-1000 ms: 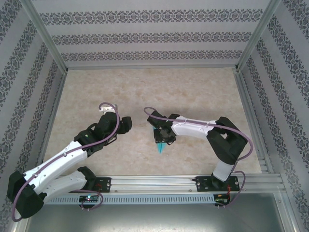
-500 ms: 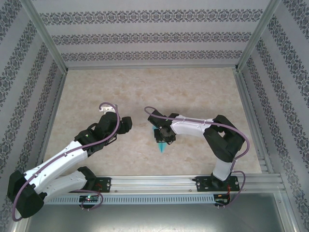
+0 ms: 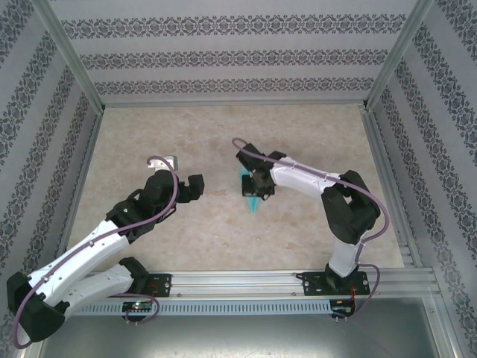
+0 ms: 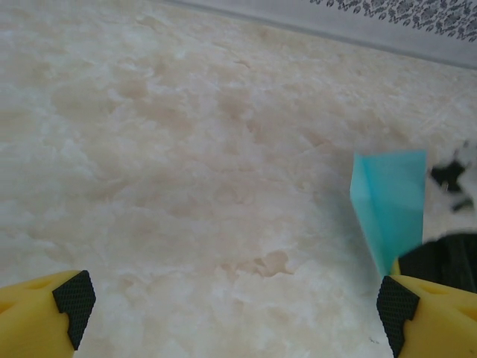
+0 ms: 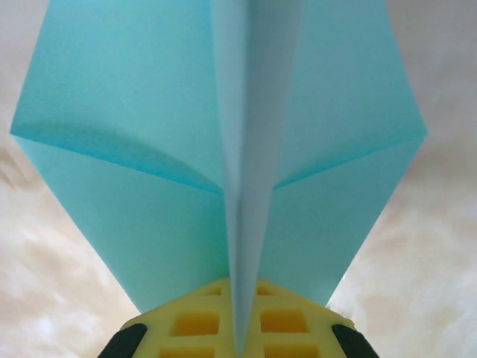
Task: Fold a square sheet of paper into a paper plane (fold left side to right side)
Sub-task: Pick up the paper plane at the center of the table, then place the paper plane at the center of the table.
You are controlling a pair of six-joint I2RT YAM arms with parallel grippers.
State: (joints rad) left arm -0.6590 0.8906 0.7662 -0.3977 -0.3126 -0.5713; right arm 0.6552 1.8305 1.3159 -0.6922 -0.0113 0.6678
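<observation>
Next, my right gripper carries the paper plane [image 3: 253,198] outward onto bare tabletop before the far patterned wall [image 3: 261,136] and releases it on that clear spot.
My right gripper [image 3: 256,183] is shut on the paper plane [image 3: 253,198], a narrow light turquoise dart with a centre crease. In the right wrist view the plane [image 5: 134,149] spreads its two wings either side of the pale centre fold, which runs down between the closed yellow fingers [image 5: 194,324] of the right gripper [image 5: 242,339]. My left gripper [image 3: 195,188] is to the left of the plane and apart from it. In the left wrist view the left gripper [image 4: 231,298] is open over bare table, with the plane [image 4: 391,201] at the right.
The marble-patterned tabletop [image 3: 223,134] is boxed in by patterned walls [image 3: 223,60] and aluminium posts. A metal rail [image 3: 246,282] carrying the arm bases runs along the near edge. Rails [image 3: 387,186] border the right side.
The right gripper has carried the plane away from the near edge, toward the table's middle. The left arm has risen slightly, its gripper still empty.
</observation>
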